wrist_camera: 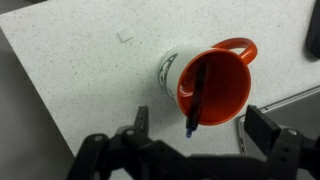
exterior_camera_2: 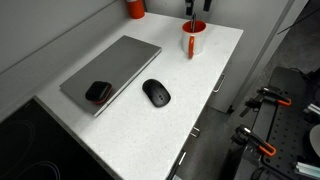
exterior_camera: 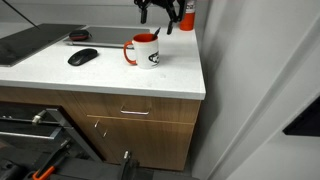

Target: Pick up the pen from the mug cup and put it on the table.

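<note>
The robot's gripper next needs to move slightly toward the pen's blue-tipped end (exterior_camera: 157,32) (wrist_camera: 191,125) beyond the mug cup's rim, and then close its fingers there.
The white mug cup with red rim, inside and handle (exterior_camera: 146,53) stands near the right end of the white table (exterior_camera: 100,76); it also shows in an exterior view (exterior_camera_2: 193,41). In the wrist view the mug cup (wrist_camera: 222,72) lies straight below. The dark pen (wrist_camera: 195,100) leans in it, its blue tip over the near rim; the pen (exterior_camera: 157,34) sticks up from the rim. My gripper (wrist_camera: 200,125) is open and empty above the mug cup, one finger on either side of the pen's end. It hangs just over the cup in both exterior views (exterior_camera: 160,14) (exterior_camera_2: 190,9).
A black mouse (exterior_camera: 83,57) (exterior_camera_2: 156,92) lies mid-table. A closed grey laptop (exterior_camera_2: 115,68) carries a small dark and red object (exterior_camera_2: 98,92). A red canister (exterior_camera_2: 135,8) stands at the back. Wood-grain drawers (exterior_camera: 130,115) are below. The table edge is close beside the mug.
</note>
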Available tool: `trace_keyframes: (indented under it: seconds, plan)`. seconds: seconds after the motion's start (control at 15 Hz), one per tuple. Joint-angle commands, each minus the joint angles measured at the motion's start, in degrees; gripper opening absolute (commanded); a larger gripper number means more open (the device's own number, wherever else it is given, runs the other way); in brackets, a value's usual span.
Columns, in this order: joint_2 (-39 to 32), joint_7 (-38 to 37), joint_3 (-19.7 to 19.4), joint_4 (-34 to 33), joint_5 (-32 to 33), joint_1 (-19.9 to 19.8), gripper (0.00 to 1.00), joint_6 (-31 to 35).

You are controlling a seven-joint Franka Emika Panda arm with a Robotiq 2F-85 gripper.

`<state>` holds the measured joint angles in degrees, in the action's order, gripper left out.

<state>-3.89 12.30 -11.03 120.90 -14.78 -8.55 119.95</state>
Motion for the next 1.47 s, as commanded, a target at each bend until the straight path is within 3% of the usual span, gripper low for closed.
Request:
trace_keyframes:
  seconds: [0.0, 0.07, 0.13, 0.27, 0.87, 1.4]
  plan:
    - [-2.19, 1.15, 0.52, -3.0, -3.85, -1.56, 1.0, -1.15]
    - [-2.37, 1.21, 0.59, -3.25, -4.38, -1.7, 0.96, -1.11]
    - [-2.57, 1.22, 0.64, -3.45, -4.85, -1.82, 0.72, -1.06]
    - [-2.99, 1.25, 0.73, -3.8, -5.4, -1.91, 0.71, -1.02]
    - [-3.99, 1.4, 0.82, -4.53, -5.96, -2.23, 0.02, -1.07]
    - [-1.0, 0.79, 0.65, -3.16, -3.76, -2.11, 0.03, -1.46]
